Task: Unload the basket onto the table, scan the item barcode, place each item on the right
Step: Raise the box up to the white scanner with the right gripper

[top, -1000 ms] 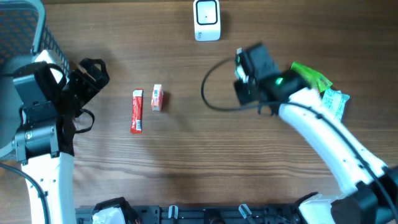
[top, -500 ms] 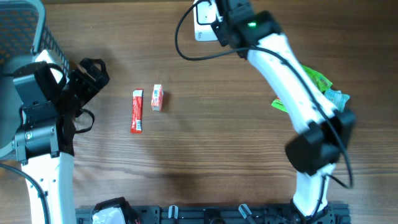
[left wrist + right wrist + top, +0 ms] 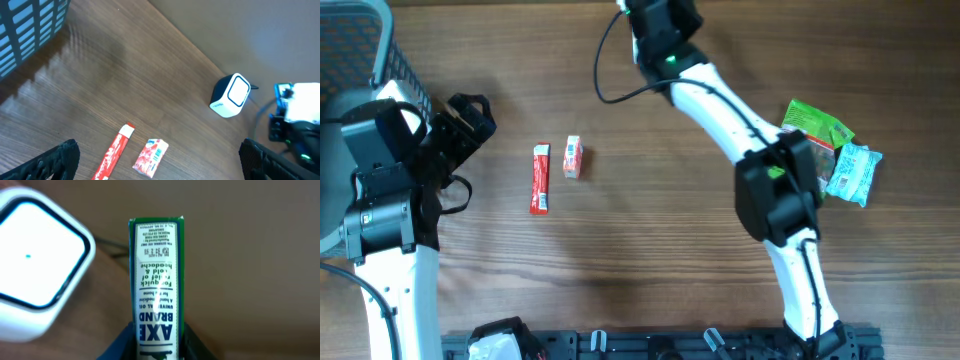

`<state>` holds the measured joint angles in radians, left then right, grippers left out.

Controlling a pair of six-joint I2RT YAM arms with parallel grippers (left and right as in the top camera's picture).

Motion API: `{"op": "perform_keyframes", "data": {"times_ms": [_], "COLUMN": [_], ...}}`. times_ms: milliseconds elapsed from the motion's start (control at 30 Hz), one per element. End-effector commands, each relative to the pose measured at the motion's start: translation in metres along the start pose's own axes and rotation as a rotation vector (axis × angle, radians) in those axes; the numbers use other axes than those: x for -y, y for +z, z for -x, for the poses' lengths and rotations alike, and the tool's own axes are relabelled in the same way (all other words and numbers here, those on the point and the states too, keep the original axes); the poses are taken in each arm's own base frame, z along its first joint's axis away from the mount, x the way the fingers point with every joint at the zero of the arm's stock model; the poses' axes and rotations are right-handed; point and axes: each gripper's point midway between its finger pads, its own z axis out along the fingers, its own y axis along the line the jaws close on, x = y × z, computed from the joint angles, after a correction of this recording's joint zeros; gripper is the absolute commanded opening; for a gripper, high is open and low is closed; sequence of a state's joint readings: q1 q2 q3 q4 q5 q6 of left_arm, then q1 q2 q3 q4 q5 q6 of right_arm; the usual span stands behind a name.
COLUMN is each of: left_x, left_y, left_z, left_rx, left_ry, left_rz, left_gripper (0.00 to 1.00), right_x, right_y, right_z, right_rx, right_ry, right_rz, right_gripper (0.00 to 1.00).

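Next, my right gripper swings back and to its right in the overhead view to the green bag, clear of the scanner. It then lowers and releases the box.
My right gripper point(image 3: 158, 341) is shut on a narrow green-and-white box point(image 3: 156, 275) printed "AXE BRAND", held upright with a printed side facing the camera. The white scanner point(image 3: 35, 280) stands just left of the box. From overhead the right gripper point(image 3: 656, 22) sits at the table's far edge and covers the scanner. The left wrist view shows the scanner point(image 3: 231, 95) with the right arm beside it. My left gripper point(image 3: 158, 150) hangs open above a small red box point(image 3: 151, 159) and a long red stick pack point(image 3: 115, 156).
A green bag point(image 3: 817, 122) and a blue-white packet point(image 3: 850, 172) lie at the right. The red stick pack point(image 3: 540, 179) and small red box point(image 3: 572, 157) lie left of centre. A grey basket point(image 3: 360, 40) fills the far left corner. A black cable point(image 3: 610, 85) loops near the scanner.
The right arm has swung from the right-centre of the table up to the far edge beside the scanner, carrying the green box. The left arm has not moved.
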<state>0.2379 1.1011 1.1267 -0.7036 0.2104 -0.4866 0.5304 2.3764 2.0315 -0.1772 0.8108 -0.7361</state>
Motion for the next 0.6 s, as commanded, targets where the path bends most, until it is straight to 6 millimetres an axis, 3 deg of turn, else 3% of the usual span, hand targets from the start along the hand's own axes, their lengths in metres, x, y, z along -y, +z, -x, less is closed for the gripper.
{"op": "perform_keyframes", "data": {"times_ms": [0,167,300,433,567], "left_x": [-0.001,-0.001,-0.001,-0.001,-0.001], "left_y": [-0.001,-0.001,-0.001,-0.001,-0.001], "left_z": [0.002,0.002,0.002,0.002,0.002], "left_rx": [0.006,0.006,0.006,0.006,0.006], "left_ry": [0.009,0.009,0.009,0.009,0.009], "left_rz": [0.001,0.001,0.001,0.001,0.001], "left_gripper": [1.00,1.00,1.00,1.00,1.00], "right_x": [-0.032,-0.054,-0.051,-0.017,0.038], "right_y": [0.000,0.007,0.007,-0.013,-0.056], "right_z": [0.009,0.010,0.009,0.024,0.042], "right_rx": [-0.016,-0.002,-0.007,0.005,0.036], "right_ry": [-0.249,-0.280,-0.256,-0.119,-0.038], "right_rz": [-0.090,-0.095,-0.105,-0.169,-0.181], "right_gripper": [0.17,0.18,0.25,0.19,0.17]}}
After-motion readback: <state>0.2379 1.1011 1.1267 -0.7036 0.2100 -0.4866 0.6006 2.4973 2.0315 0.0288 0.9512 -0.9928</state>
